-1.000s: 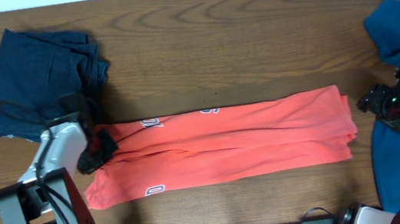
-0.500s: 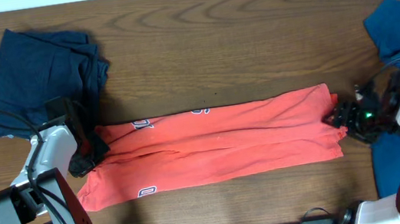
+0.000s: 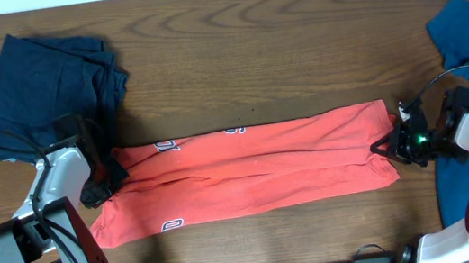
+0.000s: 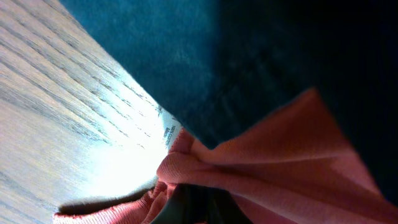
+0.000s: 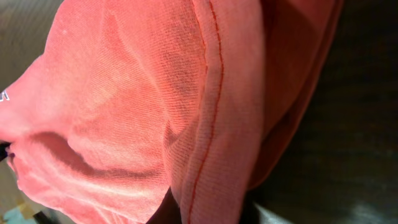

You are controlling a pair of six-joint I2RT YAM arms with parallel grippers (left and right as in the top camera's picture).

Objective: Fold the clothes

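Note:
The T-shirt lies long. My right gripper will next carry the T-shirt's hem to the left in the overhead view onto the folded T-shirt's adjoining part [image 3: 341, 147] [image 5: 118, 112] and let go of it.
The coral-red T-shirt [image 3: 249, 170] lies folded into a long strip across the table's middle, white lettering showing near its far edge. My left gripper [image 3: 105, 178] is shut on the strip's left end; the left wrist view shows red cloth [image 4: 249, 162] bunched round the dark fingers [image 4: 196, 205]. At the strip's right end my right gripper [image 3: 387, 144] is shut on the cloth, and a stitched hem [image 5: 211, 93] runs down between its jaws in the right wrist view. A dark navy garment [image 3: 47, 88] sits crumpled at the back left. The brighter blue one [image 3: 466, 28] lies at the right edge.
The navy garment [image 4: 249, 56] lies close behind my left gripper, partly touching the red shirt. The blue cloth continues toward the front right [image 3: 461, 197] under the right arm. Bare wooden table [image 3: 277, 44] stretches behind the shirt.
My right gripper moved left onto the shirt's right end and shut on it. The left gripper drew the left end slightly leftward, then held still.

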